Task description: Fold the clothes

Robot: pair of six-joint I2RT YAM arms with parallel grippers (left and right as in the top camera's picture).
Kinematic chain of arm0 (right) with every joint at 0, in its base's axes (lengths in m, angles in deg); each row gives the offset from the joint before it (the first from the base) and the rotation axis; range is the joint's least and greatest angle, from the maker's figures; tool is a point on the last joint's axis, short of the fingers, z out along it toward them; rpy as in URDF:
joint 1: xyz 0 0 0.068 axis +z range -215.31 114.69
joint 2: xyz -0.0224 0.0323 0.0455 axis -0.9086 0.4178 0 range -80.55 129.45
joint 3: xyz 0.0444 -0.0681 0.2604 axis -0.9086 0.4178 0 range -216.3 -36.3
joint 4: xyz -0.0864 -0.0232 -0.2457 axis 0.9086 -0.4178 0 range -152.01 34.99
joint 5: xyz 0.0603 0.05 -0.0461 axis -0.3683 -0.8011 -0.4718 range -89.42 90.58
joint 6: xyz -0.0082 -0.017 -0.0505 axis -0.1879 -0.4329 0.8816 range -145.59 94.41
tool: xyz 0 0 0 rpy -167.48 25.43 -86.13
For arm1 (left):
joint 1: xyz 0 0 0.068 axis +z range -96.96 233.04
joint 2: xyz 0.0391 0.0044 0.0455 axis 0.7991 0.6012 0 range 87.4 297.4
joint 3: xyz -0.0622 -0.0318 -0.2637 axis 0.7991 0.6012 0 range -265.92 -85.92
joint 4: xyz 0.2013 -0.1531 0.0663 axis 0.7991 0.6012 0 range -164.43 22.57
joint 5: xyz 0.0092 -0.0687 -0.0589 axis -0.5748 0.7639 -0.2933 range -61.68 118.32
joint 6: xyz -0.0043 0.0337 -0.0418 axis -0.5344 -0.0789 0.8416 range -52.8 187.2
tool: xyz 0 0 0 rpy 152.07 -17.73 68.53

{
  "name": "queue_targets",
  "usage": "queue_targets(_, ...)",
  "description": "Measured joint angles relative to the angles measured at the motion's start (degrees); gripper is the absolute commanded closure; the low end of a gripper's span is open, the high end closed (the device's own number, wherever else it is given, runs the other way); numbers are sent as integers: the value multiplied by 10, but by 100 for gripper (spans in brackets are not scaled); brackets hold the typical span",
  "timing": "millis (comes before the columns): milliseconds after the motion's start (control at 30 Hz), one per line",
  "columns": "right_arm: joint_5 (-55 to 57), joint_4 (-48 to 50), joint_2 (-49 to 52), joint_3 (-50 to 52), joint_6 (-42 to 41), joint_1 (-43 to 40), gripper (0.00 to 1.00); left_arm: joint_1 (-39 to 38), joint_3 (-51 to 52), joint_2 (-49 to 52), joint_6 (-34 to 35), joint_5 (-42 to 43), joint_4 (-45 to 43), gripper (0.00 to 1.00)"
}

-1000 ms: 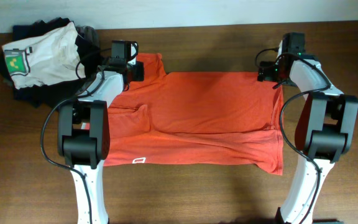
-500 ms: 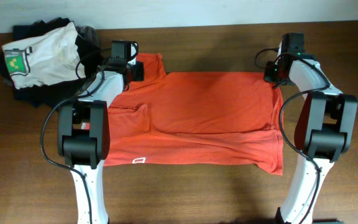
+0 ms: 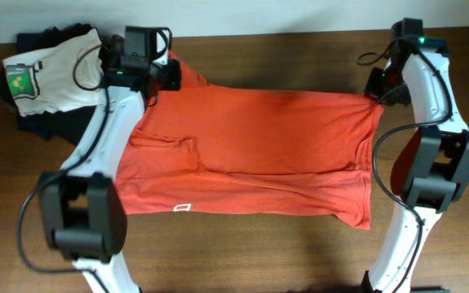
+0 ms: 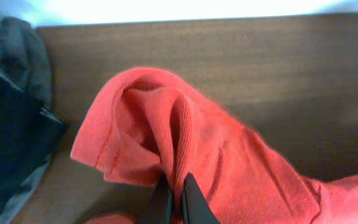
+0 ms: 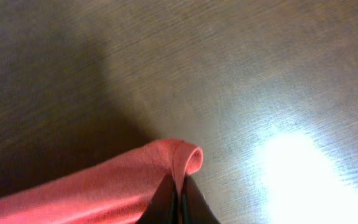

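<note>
Next, my left gripper moves back and releases the T-shirt's pinched corner over the front part of the T-shirt beside the white tag, since that part lies back from the gripper.
The red-orange T-shirt [image 3: 259, 138] lies spread across the wooden table, its far edge raised at both corners. My left gripper [image 3: 168, 72] is shut on the far left corner by the sleeve; in the left wrist view the fabric [image 4: 229, 155] bunches into a fold pinched by the gripper [image 4: 178, 199]. My right gripper [image 3: 375, 88] is shut on the far right corner; the right wrist view shows a curled hem [image 5: 104, 193] clamped in the gripper [image 5: 180, 199] above the table. A small white tag [image 3: 181, 209] shows near the front edge.
A pile of other garments sits at the back left: a white T-shirt with a green-yellow print [image 3: 51, 69] on dark clothes [image 3: 47, 122], also seen beside the left gripper [image 4: 11, 124]. The table's far edge [image 3: 283, 34] runs close behind both grippers.
Both grippers have shut on the shirt's far corners and lifted, drawing them outward and toward the back. The far edge is now stretched taut between them.
</note>
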Motion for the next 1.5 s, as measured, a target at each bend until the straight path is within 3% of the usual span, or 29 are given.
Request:
queue_targets(300,1,-152,-5,-16,-46,0,96,16,-2,-23,0,-31,205,99)
queue_targets(467,-3,-216,-54,-16,-58,0,96,61,-2,-23,18,-28,281,99)
queue_targets(600,-2,-247,-117,-16,-64,3,96,79,-2,-23,26,10,292,99)
queue_targets(700,5,-252,-146,-5,-69,6,96,80,-2,-23,28,31,300,99)
queue_targets(1067,14,-156,-208,220,-105,7,96,81,-2,-23,28,43,424,99)
queue_targets(1233,14,-152,-271,249,-105,6,96,81,0,-23,26,42,467,99)
queue_targets(1500,17,-135,-293,326,-102,6,96,81,97,-23,26,22,452,98)
